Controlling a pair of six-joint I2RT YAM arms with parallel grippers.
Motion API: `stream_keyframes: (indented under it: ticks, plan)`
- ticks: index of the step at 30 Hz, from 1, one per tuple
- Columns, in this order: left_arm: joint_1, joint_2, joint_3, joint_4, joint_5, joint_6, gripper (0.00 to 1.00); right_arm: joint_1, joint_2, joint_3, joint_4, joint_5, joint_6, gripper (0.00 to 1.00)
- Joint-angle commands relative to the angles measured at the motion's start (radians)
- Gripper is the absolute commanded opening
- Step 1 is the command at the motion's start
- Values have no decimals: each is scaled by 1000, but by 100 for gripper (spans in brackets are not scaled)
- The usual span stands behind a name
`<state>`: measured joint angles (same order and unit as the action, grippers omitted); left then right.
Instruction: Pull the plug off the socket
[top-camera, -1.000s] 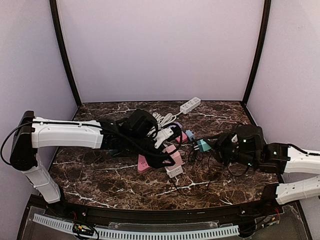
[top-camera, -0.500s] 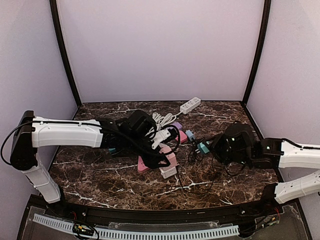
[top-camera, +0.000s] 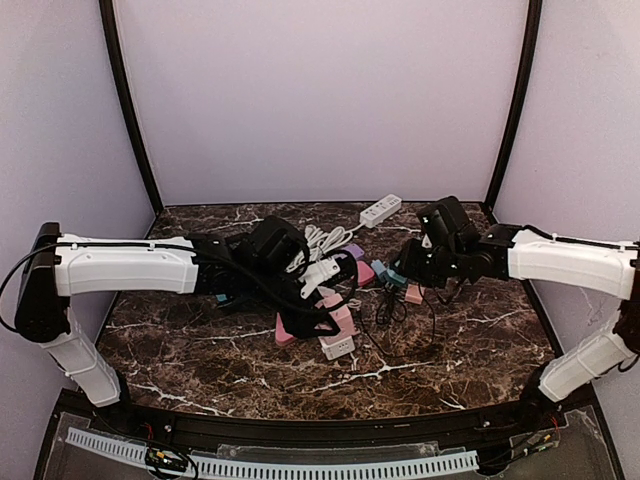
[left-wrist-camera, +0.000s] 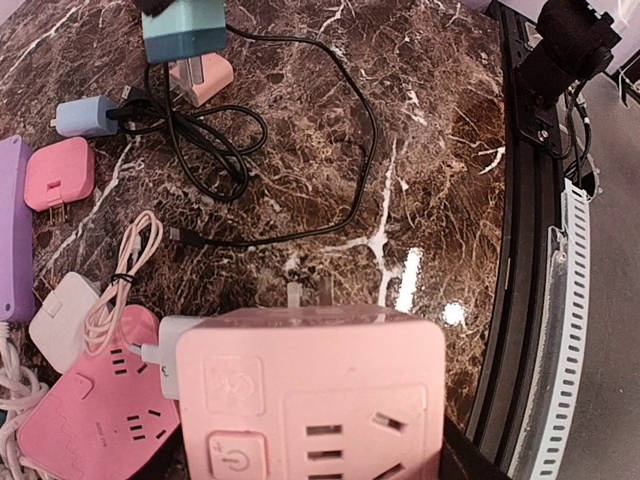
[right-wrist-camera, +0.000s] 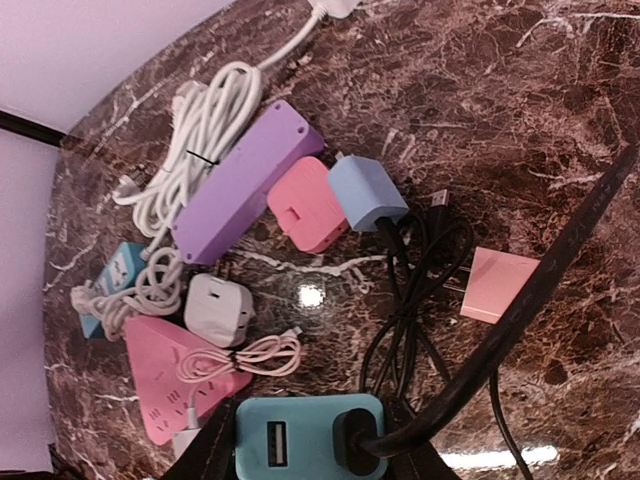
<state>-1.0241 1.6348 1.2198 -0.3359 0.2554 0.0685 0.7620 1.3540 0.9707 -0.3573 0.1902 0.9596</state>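
The robot's right gripper needs to lower the teal USB charger (top-camera: 397, 280) onto the black cable beside the pink cube, since the charger hangs apart from the cable.
My left gripper (top-camera: 322, 318) is shut on a pink cube socket (left-wrist-camera: 310, 400) and holds it above the table. A white plug (left-wrist-camera: 165, 352) sits in the cube's left side, and two prongs (left-wrist-camera: 305, 292) stick out of its far face. My right gripper (right-wrist-camera: 310, 445) is shut on a teal USB charger (right-wrist-camera: 300, 440) with a black cable (right-wrist-camera: 520, 320) plugged into it. In the top view the teal charger (top-camera: 397, 280) hangs to the right of the pink cube (top-camera: 338, 322), apart from it.
On the table lie a purple power strip (right-wrist-camera: 240, 180), a pink adapter (right-wrist-camera: 308, 205), a light blue charger (right-wrist-camera: 365, 195), a flat pink plug (right-wrist-camera: 500, 285), a white charger (right-wrist-camera: 218, 310), a pink power strip (right-wrist-camera: 165, 385) and coiled white cable (right-wrist-camera: 205, 130). A white strip (top-camera: 380, 209) lies at the back.
My right arm has swung down and toward the back left, carrying the teal charger with its black cable. My left gripper has shifted slightly with the pink cube.
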Motion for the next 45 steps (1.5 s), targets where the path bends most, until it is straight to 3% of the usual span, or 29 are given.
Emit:
stream_keyframes:
  ticks: [1, 13, 22, 27, 35, 45]
  plan:
    - [-2, -61, 17, 16, 28, 17, 1, -62, 104, 64, -48, -114, -162, 0]
    - [-2, -23, 34, 10, 0, -39, 1, -146, 332, 155, -56, -186, -263, 0]
    - [-3, -8, 39, 28, -55, -208, 1, -175, 393, 210, -60, -224, -298, 52]
    - [-3, -1, 34, 22, -80, -319, 1, -176, 347, 197, -60, -222, -313, 74]
    - [-33, -1, 0, 27, -206, -487, 1, -175, 202, 112, -43, -224, -318, 87]
    - [-102, 69, 26, 5, -327, -601, 2, -165, -23, -44, 24, -286, -323, 89]
